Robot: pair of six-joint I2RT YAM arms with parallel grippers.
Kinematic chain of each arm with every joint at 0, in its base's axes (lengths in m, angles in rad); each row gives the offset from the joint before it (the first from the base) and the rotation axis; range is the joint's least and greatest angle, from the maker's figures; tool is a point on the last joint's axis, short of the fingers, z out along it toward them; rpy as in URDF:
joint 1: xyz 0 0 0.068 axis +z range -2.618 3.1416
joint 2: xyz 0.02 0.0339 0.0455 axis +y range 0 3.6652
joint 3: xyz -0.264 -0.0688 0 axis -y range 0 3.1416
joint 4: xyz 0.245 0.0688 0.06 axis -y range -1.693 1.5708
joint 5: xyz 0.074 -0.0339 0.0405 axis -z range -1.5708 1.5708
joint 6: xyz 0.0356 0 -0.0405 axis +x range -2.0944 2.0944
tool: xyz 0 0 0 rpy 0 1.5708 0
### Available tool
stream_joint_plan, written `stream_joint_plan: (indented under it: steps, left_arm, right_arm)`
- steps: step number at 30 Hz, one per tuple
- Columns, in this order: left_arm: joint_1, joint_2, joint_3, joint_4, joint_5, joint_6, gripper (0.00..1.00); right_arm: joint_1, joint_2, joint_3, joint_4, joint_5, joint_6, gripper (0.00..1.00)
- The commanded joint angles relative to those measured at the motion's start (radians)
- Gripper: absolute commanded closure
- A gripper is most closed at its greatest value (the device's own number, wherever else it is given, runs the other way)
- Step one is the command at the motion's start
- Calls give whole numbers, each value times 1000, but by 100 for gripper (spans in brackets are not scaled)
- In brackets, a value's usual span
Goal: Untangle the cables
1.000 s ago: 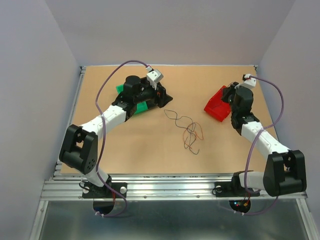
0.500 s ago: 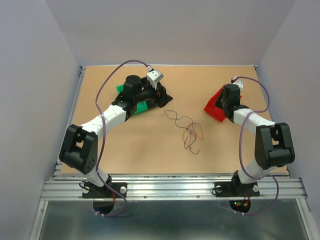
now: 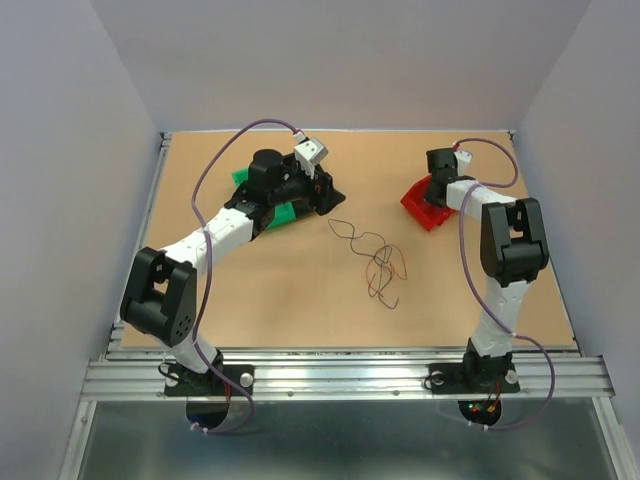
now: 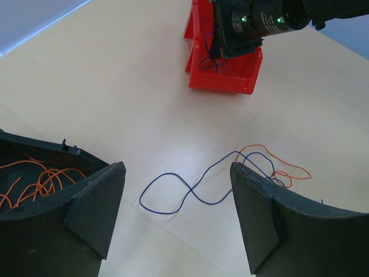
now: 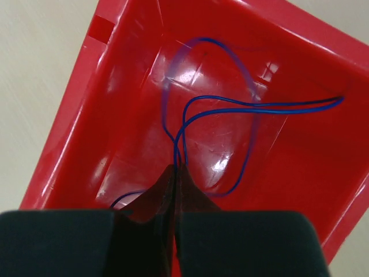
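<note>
My left gripper should next move down, back and across onto the blue cable (image 3: pixel 366 233) beside its crossing, which is below it, to the right in the top view.
A loose tangle of thin cables (image 3: pixel 375 262) in dark, red and orange lies mid-table. In the left wrist view a blue cable (image 4: pixel 173 193) loops on the table and an orange one (image 4: pixel 282 167) crosses it. My left gripper (image 4: pixel 177 173) hangs open above them with nothing between its fingers; from above, the left gripper (image 3: pixel 322 192) sits by the green bin (image 3: pixel 285 212). My right gripper (image 5: pixel 177 168) is shut on a blue cable (image 5: pixel 230 107) inside the red bin (image 5: pixel 115 86). The top view shows the right gripper (image 3: pixel 432 192) low in that red bin (image 3: pixel 412 200).
Several orange cables (image 4: pixel 34 179) lie in the dark-walled bin at the left edge of the left wrist view. The red bin (image 4: pixel 222 63) stands at the far right of the table, the green one at the far left. Purple arm cords (image 3: pixel 205 190) arc over both arms.
My right arm has folded up and swung its wrist left and farther back over the red bin, which shifted slightly left. The left arm and the tangle have not moved.
</note>
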Motion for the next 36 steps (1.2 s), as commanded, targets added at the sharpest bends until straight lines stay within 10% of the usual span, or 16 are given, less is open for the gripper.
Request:
stream_joint_plan:
  steps: [1, 23, 36]
  left_arm:
    - [1, -10, 45, 22, 14, 5, 15]
    - [-102, 105, 179, -225, -23, 232, 8]
    - [-232, 361, 320, -408, -261, 445, 9]
  right_arm:
    - [-3, 26, 27, -57, 45, 34, 100]
    - [20, -399, -54, -178, -16, -36, 45]
    - [35, -794, -323, -163, -199, -90, 39]
